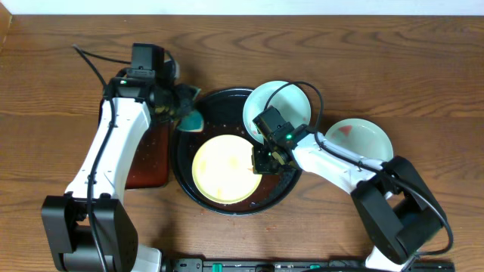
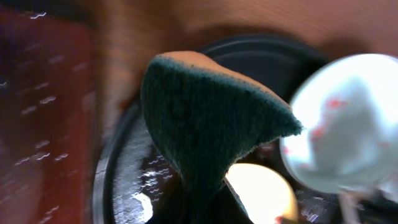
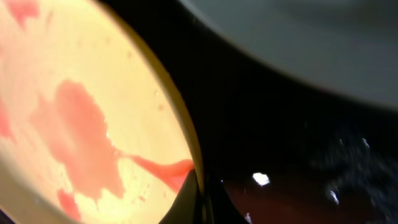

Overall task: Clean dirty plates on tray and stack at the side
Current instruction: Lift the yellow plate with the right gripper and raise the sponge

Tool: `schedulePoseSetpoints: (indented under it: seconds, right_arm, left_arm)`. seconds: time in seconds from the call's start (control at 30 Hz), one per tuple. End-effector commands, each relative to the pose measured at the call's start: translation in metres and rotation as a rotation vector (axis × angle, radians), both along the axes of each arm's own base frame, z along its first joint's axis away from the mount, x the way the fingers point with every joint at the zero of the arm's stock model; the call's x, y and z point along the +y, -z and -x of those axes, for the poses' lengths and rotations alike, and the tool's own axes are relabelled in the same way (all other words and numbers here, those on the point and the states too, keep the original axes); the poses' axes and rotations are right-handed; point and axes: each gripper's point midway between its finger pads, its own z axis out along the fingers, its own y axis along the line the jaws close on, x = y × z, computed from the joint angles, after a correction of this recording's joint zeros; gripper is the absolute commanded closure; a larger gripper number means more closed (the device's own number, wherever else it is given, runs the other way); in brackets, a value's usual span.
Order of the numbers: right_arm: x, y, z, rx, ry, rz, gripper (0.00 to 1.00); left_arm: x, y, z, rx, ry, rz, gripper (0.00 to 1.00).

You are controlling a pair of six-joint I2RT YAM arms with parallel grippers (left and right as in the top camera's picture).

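Next, my right gripper moves up, rightward in the overhead view and down onto the table's mint plate (image 1: 363,141) to release the yellow plate's rim, since that place is off the tray.
The round black tray (image 1: 184,172) sits mid-table. A pale yellow plate (image 1: 221,168) with red smears lies in it. My right gripper (image 1: 262,159) is shut on that plate's right rim; the right wrist view shows the fingers (image 3: 202,196) pinching the rim of the yellow plate (image 3: 81,124). One mint plate (image 1: 280,102) rests on the tray's upper right rim. Another mint plate (image 1: 359,140) with a red smear lies on the table to the right. My left gripper (image 1: 180,106) is shut on a teal sponge (image 1: 193,120) over the tray's upper left edge. The sponge (image 2: 205,124) is in the middle of the left wrist view.
A rectangular dark reddish tray (image 1: 148,155) lies left of the round tray, under my left arm. It also shows wet in the left wrist view (image 2: 43,112). Bare wooden table lies beyond the plates at the back and far right.
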Motion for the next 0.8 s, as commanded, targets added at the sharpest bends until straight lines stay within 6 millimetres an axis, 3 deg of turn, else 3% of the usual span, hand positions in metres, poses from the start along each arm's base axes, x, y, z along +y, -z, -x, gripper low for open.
schedulePoseSetpoints:
  seconds: [0.0, 0.17, 0.27, 0.43, 0.57, 0.77]
  right_arm:
    - [-0.003, -0.044, -0.015, -0.172, -0.070, 0.015, 0.99]
    - [-0.025, -0.093, -0.023, -0.354, -0.057, 0.102, 0.99]
    - [-0.050, -0.121, -0.028, -0.478, -0.026, 0.207, 0.99]
    - [-0.078, -0.156, -0.035, -0.644, -0.011, 0.348, 0.99]
    - [-0.090, -0.176, -0.040, -0.768, -0.002, 0.481, 0.99]
    - [-0.091, -0.208, -0.035, -0.970, -0.045, 0.700, 0.99]
  left_arm:
    - [0.025, -0.002, 0.001, 0.001, -0.059, -0.118, 0.93]
    - [0.029, -0.001, 0.004, 0.013, -0.067, -0.142, 0.93]
    - [0.029, -0.001, 0.004, 0.012, -0.067, -0.142, 0.93]
    - [0.029, 0.000, 0.004, 0.013, -0.067, -0.142, 0.92]
    - [0.029, 0.000, 0.004, 0.014, -0.067, -0.142, 0.93]
    - [0.030, 0.002, 0.004, 0.019, -0.067, -0.142, 0.92]
